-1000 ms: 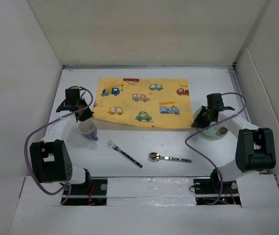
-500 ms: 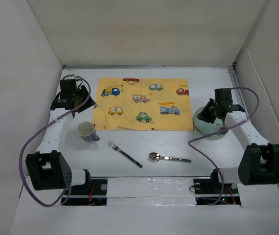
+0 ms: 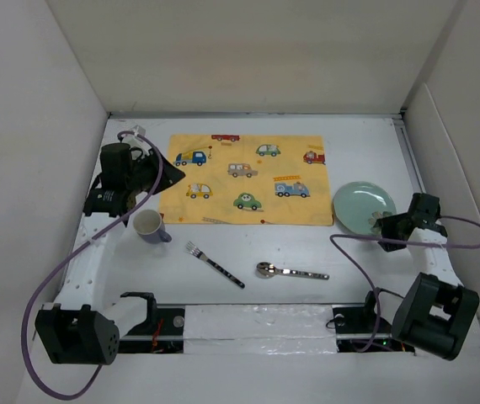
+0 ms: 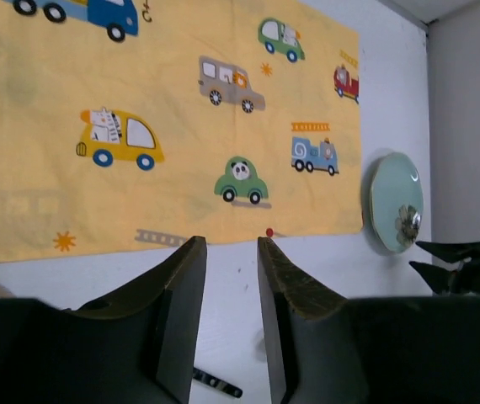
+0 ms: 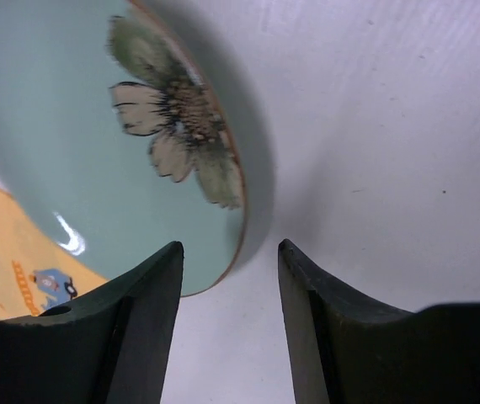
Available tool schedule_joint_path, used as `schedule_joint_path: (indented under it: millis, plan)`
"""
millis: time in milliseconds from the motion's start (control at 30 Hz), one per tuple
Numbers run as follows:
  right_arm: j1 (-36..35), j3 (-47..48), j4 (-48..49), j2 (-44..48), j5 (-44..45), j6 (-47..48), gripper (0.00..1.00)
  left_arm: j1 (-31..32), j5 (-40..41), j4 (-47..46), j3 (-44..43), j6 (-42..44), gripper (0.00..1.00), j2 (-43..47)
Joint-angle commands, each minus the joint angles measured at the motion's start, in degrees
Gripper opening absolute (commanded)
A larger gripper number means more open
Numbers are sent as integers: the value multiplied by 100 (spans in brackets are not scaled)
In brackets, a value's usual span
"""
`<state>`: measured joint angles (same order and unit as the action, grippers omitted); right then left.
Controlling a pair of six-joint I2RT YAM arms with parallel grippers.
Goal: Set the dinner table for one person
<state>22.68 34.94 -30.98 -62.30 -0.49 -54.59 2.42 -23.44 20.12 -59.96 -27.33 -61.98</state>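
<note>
The robot's right gripper should next lower its fingers on both sides of the plate's rim beside the flower print, then close.
The dinner table is the white surface under everything. A yellow cloth with cartoon cars lies flat at its middle back. To the cloth's right lies a pale green plate with a flower print. My right gripper is low at the plate's near right rim, open, and the rim sits just ahead of its fingertips, apart from them. My left gripper hovers at the cloth's left edge, open by a narrow gap with nothing in it.
A purple-grey cup stands near the cloth's front left corner. A fork and a spoon lie on the table in front of the cloth. White walls close in the left, back and right sides.
Both grippers have gone from shut to open. The left has left the cloth's front left corner and moved back. The right has drawn off the plate toward the near right.
</note>
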Motion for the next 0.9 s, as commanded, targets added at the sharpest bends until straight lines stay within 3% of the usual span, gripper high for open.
schedule_joint_path:
  millis: [0, 200, 333, 433, 467, 700, 767, 867]
  plan:
    - [193, -109, 390, -272, -407, -315, 55, 40, -670, -298, 274, -211, 30, 124]
    - [422, -330, 1129, -931, -881, -755, 53, 189, -679, -298, 380, -194, 30, 124]
    - [483, -295, 1480, -1581, -926, -983, 45, 189, -644, -324, 363, -185, 28, 72]
    - [614, -286, 1630, -1750, -1023, -1097, 15, 189, -609, -325, 310, -185, 26, 2]
    - [615, -242, 1630, -1663, -1032, -1107, 0, 189, -600, -316, 258, -159, 26, -7]
    - [432, 835, 1788, 5, -1162, -931, 0, 189, -407, -272, 143, -36, 26, -113]
    - [-101, 1434, 1718, -132, -1365, -659, 0, 189, -363, -202, -5, 17, 26, -201]
    - [-884, 1954, 2506, -475, -2330, -711, 0, 189, -214, 26, -321, 149, 26, -394]
